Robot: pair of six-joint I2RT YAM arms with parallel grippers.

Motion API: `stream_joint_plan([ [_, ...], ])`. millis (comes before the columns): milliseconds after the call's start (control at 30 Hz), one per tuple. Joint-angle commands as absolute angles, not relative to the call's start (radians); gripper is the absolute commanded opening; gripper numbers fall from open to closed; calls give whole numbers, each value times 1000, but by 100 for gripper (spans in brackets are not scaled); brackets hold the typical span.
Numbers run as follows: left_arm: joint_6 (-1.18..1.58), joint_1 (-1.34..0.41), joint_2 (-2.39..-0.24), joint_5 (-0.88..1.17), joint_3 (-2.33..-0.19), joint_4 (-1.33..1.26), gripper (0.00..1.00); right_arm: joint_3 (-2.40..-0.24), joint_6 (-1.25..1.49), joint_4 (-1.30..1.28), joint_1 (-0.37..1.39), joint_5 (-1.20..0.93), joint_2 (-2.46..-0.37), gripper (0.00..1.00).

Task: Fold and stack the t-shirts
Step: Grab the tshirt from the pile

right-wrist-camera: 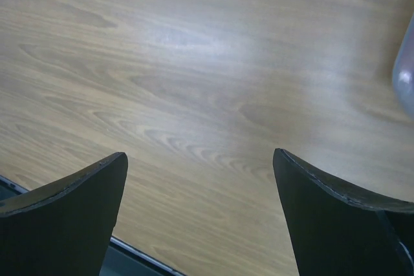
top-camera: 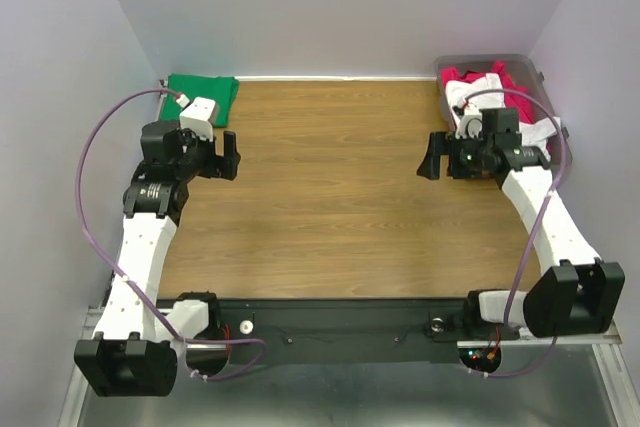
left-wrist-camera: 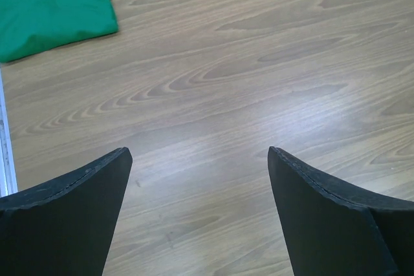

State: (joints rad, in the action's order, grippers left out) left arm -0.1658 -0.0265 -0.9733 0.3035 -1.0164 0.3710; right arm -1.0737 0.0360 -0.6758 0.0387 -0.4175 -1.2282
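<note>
My right gripper goes to the right in the top view next and lowers onto the white t-shirt, uppermost in the tub (top-camera: 530, 72), since it lies that way.
A folded green t-shirt (top-camera: 205, 95) lies flat at the table's far left corner; its edge also shows in the left wrist view (left-wrist-camera: 52, 11). A magenta-pink t-shirt (top-camera: 505, 82) and a white t-shirt (top-camera: 465, 97) sit bunched in the clear plastic tub (top-camera: 530, 72) at the far right. My left gripper (top-camera: 229, 155) hovers open over bare wood just in front of the green shirt, nothing between its fingers (left-wrist-camera: 77, 218). On the other side, the right gripper (top-camera: 432, 157) hangs open above the table, left of the tub, holding nothing.
The wooden table (top-camera: 330, 197) spreads between the two arms. Grey walls close in the back and both sides. A black rail (top-camera: 330, 322) with the arm bases runs along the near edge; the tub's rounded corner (right-wrist-camera: 406, 75) shows in the right wrist view.
</note>
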Motion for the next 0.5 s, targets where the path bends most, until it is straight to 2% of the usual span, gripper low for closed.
stream_joint_plan([
  [0,-187,-29,-995,299,-1074,348,99,-1292,-73,-747,31,-471,-1294,100],
  [200,-170,-29,-1040,319,-1138,347,99,-1586,-144,-879,5,-457,-1505,100],
  [467,-167,-29,-1117,298,-1152,341,99,-1883,-202,-925,-216,-353,-1822,100],
])
